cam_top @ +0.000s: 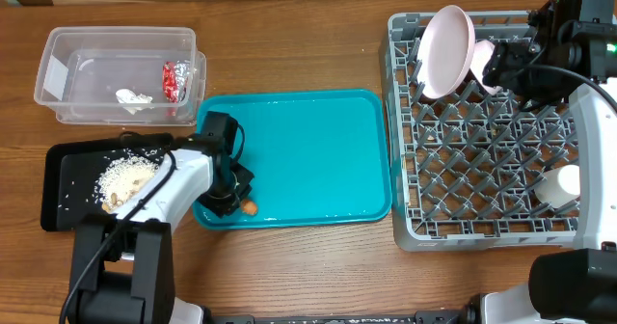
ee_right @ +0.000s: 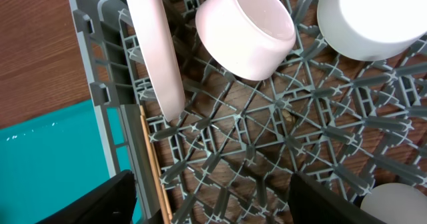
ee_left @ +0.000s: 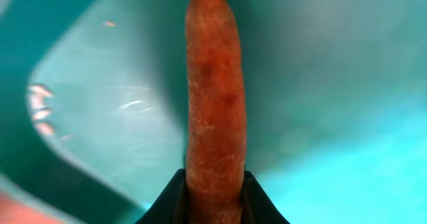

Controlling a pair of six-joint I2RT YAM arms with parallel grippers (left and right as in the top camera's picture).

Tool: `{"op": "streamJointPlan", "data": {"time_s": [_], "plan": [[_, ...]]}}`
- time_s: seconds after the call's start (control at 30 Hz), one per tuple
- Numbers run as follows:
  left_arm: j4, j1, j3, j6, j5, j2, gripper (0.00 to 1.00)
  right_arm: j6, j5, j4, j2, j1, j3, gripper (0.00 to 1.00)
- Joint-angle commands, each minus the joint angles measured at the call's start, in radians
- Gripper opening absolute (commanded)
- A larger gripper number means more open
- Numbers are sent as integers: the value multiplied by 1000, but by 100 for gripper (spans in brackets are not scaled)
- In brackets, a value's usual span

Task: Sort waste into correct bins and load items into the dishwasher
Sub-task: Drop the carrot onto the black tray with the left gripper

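Observation:
I will next lift my left gripper off the teal tray and down into the black tray, past the rice [cam_top: 109, 176], as that tray already has food scraps.
My left gripper [cam_top: 236, 197] is at the front left corner of the teal tray [cam_top: 308, 150], shut on the small orange carrot [ee_left: 213, 104], whose tip shows in the overhead view [cam_top: 250, 206]. The black tray [cam_top: 67, 194] holds rice and beige scraps [cam_top: 123, 179]. The clear tub [cam_top: 77, 68] holds the red wrapper [cam_top: 174, 79] and white paper bit [cam_top: 133, 97]. My right gripper [ee_right: 210, 204] is open and empty above the grey dish rack [cam_top: 482, 170]. The pink-white plate [cam_top: 446, 37] stands on edge in the rack, beside a cup [ee_right: 245, 31] and a bowl [ee_right: 373, 17]. Chopsticks [ee_right: 155, 164] lie along the rack's wall.
Another white cup [cam_top: 561, 184] sits at the rack's right side. The wooden table [cam_top: 289, 44] surrounds the trays. The left arm's base [cam_top: 125, 276] stands at the front left.

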Motion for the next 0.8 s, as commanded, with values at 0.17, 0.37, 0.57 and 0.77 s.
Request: {"op": "streamJointPlan", "data": {"time_s": [0.17, 0.37, 0.57, 0.77], "plan": [[-185, 100, 343, 213, -64, 2, 4, 2, -10, 2, 2, 2, 8, 75], [-293, 246, 486, 257, -196, 2, 4, 2, -10, 3, 2, 2, 8, 75], [-318, 440, 444, 266, -324, 5, 4, -1, -10, 1, 3, 2, 8, 75], [-212, 571, 329, 292, -431, 5, 4, -1, -10, -2, 2, 2, 8, 75]]}}
